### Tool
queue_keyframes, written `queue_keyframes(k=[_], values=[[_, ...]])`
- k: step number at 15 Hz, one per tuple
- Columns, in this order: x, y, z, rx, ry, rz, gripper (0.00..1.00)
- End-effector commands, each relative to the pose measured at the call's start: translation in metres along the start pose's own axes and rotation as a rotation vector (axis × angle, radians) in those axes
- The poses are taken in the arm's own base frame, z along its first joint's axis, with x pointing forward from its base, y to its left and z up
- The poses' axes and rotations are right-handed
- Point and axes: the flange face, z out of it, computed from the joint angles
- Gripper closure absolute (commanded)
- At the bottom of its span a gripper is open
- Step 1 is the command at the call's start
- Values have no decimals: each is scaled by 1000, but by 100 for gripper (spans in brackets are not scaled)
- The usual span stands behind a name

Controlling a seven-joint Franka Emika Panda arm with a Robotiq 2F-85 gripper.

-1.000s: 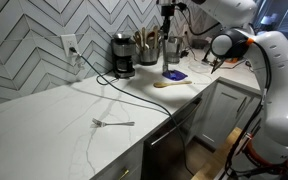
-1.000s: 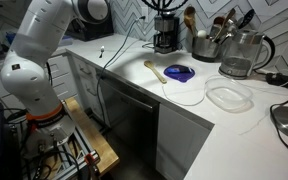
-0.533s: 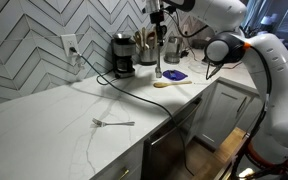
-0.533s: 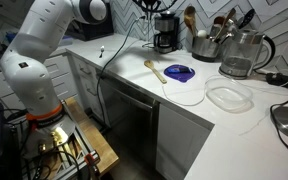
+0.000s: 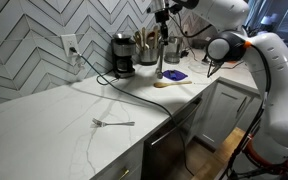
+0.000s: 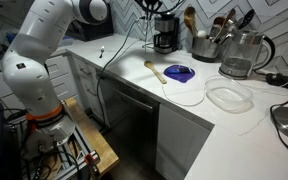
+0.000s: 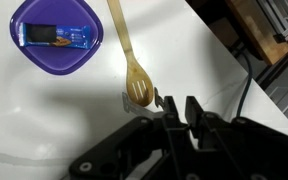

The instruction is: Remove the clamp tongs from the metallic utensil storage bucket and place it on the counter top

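Note:
I need to carry the clamp tongs past the wooden spoon [image 7: 130,62] next, then lower and release them on the counter between plate and bucket, as it looks clear there.
My gripper [image 5: 161,20] hangs high over the back of the white counter top [image 5: 64,115], shut on the top of the clamp tongs [image 5: 159,55]. The tongs hang straight down, clear of the metallic utensil bucket [image 5: 147,47], which still holds wooden utensils. In the wrist view the black fingers [image 7: 178,106] are pressed together on the tongs, whose metal tips [image 7: 155,98] show below, just beside the bowl of a wooden spoon [image 7: 130,62]. In an exterior view the bucket [image 6: 206,46] stands between a coffee maker and a kettle; the gripper [image 6: 156,10] is at the top edge.
A coffee maker [image 5: 123,56] and a glass kettle [image 5: 173,49] flank the bucket. A purple plate [image 7: 56,37] with a blue packet lies by the wooden spoon [image 5: 170,83]. A fork [image 5: 113,123] lies on the counter, and a black cable [image 5: 124,85] crosses the counter.
The gripper has carried the tongs a little sideways above the counter by the wooden spoon. It has shifted back to the right in the last half second.

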Motion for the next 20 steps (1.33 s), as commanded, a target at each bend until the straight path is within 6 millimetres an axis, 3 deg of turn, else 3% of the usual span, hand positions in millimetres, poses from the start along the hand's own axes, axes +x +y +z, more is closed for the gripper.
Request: queue_keyframes(k=[1, 6, 11, 13, 20], values=[[-63, 27, -8, 104, 126, 20, 96], [-147, 78, 2, 163, 237, 151, 96], [-196, 115, 25, 148, 199, 314, 96], [-196, 129, 38, 134, 172, 365, 96], [-157, 163, 95, 104, -8, 488, 96]])
